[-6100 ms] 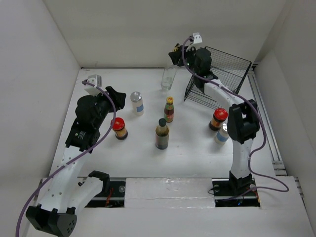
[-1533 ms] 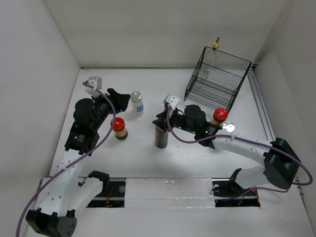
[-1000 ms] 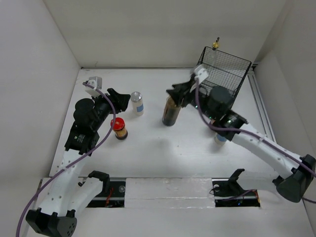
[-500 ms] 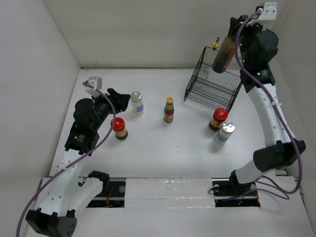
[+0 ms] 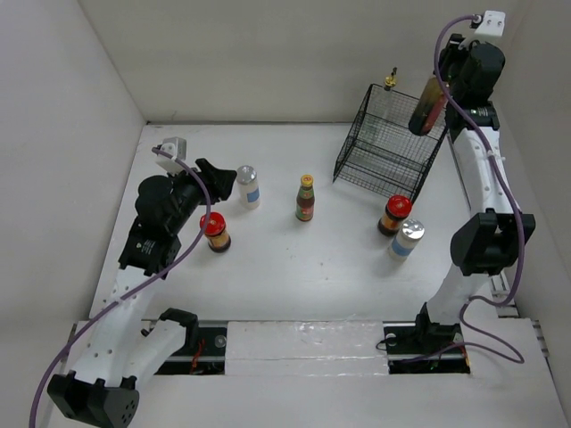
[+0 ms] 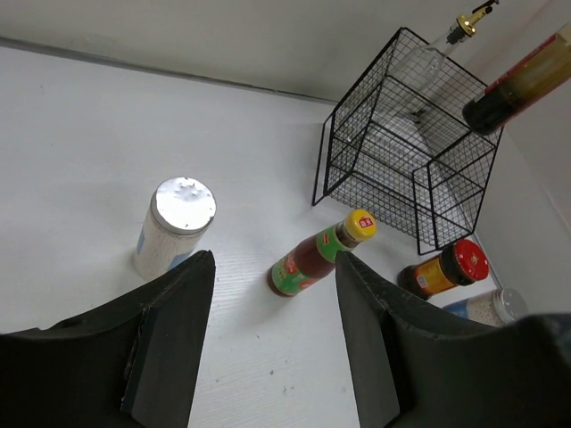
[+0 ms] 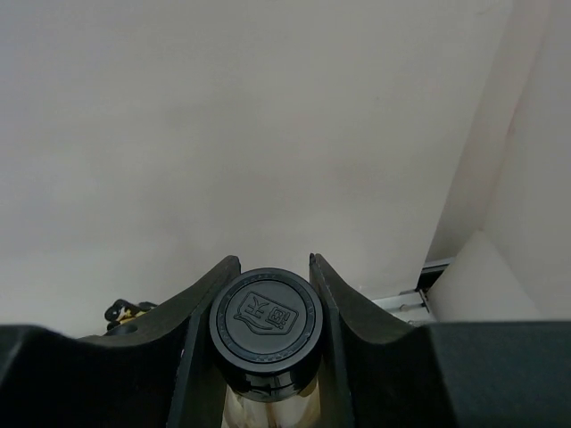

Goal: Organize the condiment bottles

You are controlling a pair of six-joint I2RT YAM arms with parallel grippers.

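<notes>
The dark bottle is hanging above the basket's rim. My right gripper needs to lower it next into the basket's empty space beside the gold-capped bottle (image 5: 390, 83) to release its black cap.
My right gripper (image 5: 444, 78) is shut on the cap end of the dark black-capped bottle (image 5: 427, 106) and holds it tilted, high above the right side of the black wire basket (image 5: 393, 147). The right wrist view shows its cap (image 7: 266, 321) between my fingers. The clear gold-capped bottle (image 5: 390, 83) stands in the basket's far corner. On the table are the yellow-capped bottle (image 5: 306, 198), two red-lidded jars (image 5: 214, 232) (image 5: 394, 214) and two shakers (image 5: 247, 185) (image 5: 406, 239). My left gripper (image 5: 212, 175) is open and empty between the left jar and left shaker.
White walls close in the table on the left, back and right. The basket stands at the back right. The left wrist view shows the shaker (image 6: 176, 227), the yellow-capped bottle (image 6: 321, 254) and the basket (image 6: 401, 169).
My right gripper took the dark bottle from the table's middle, lifted it to the back right and now holds it further right over the basket. The left arm has not moved.
</notes>
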